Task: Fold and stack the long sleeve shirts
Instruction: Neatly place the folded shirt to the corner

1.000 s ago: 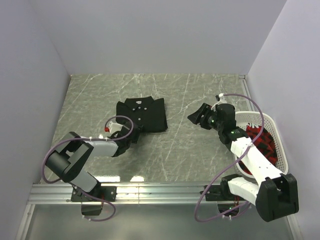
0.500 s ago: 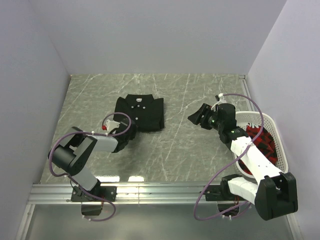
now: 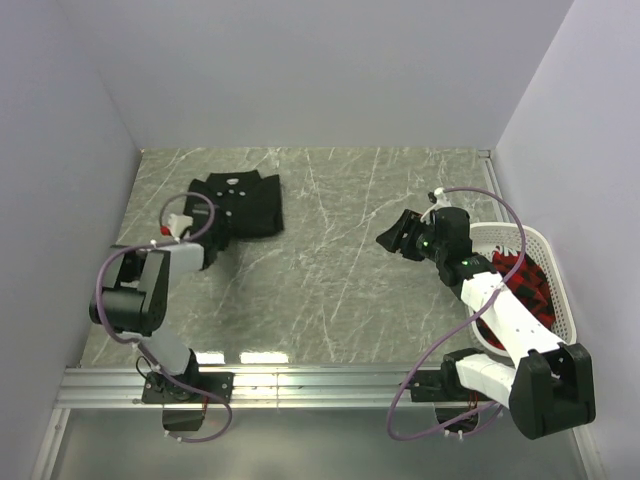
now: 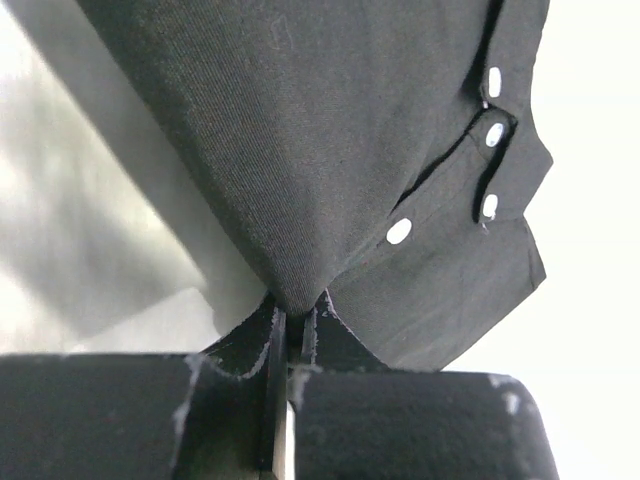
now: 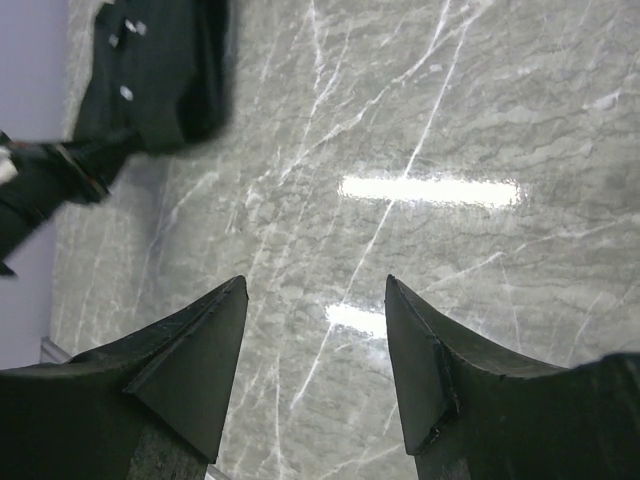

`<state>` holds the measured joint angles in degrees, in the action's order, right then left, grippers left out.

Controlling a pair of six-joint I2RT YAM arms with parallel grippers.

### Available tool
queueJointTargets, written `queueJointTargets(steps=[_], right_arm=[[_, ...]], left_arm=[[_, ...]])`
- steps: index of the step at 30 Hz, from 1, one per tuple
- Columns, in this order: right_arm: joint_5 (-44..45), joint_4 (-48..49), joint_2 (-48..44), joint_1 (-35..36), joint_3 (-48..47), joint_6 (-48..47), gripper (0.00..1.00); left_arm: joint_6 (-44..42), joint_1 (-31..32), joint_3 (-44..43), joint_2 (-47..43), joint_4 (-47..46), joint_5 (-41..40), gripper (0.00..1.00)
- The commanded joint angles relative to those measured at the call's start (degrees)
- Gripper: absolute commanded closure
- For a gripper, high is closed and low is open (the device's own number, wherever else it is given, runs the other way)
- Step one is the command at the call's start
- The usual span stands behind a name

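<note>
Outward of my left gripper and to its left in the top view lies the table's bare far corner, so next I slide the shirt (image 3: 240, 204) there and release it.
A folded black long sleeve shirt (image 3: 240, 204) with small pale buttons lies at the back left of the marble table (image 3: 330, 280). My left gripper (image 3: 214, 243) is shut on its near edge. In the left wrist view the black cloth (image 4: 330, 150) bunches into a point between the closed fingers (image 4: 250, 350). My right gripper (image 3: 392, 232) hovers open over the table right of centre, well away from the shirt, with nothing between its fingertips (image 5: 210, 340). The right wrist view catches the shirt (image 5: 160, 70) at its top left.
A white basket (image 3: 545, 260) holding red and dark cloth (image 3: 525, 285) stands at the right edge, beside the right arm. Pale walls close off the left, back and right sides. An aluminium rail (image 3: 320, 385) runs along the near edge.
My left gripper closed on the shirt's near edge and dragged the folded shirt left and back. The right arm stayed where it was.
</note>
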<state>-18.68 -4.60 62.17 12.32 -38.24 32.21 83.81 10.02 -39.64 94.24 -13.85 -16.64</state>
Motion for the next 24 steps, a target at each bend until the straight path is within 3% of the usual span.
queueJointTargets(steps=[1,9,15,24], right_arm=[[0.31,-0.58,0.05,-0.54,-2.19,-1.8,0.36],[0.48,-2.25,0.93,-0.54,-3.51,-3.11,0.36],[0.31,-2.87,1.46,-0.63,-4.21,-3.47,0.37],[1.01,-4.71,0.67,-0.54,-5.79,-4.61,0.37]], left_arm=[[-8.2,-7.1,-6.05,2.7,2.85,4.93,0.99],[-20.6,-22.13,-21.43,14.2,8.11,13.65,0.99],[-24.13,-27.68,-28.3,19.57,6.47,18.13,1.0],[-25.0,-31.03,-36.29,26.25,6.73,19.45,1.0]])
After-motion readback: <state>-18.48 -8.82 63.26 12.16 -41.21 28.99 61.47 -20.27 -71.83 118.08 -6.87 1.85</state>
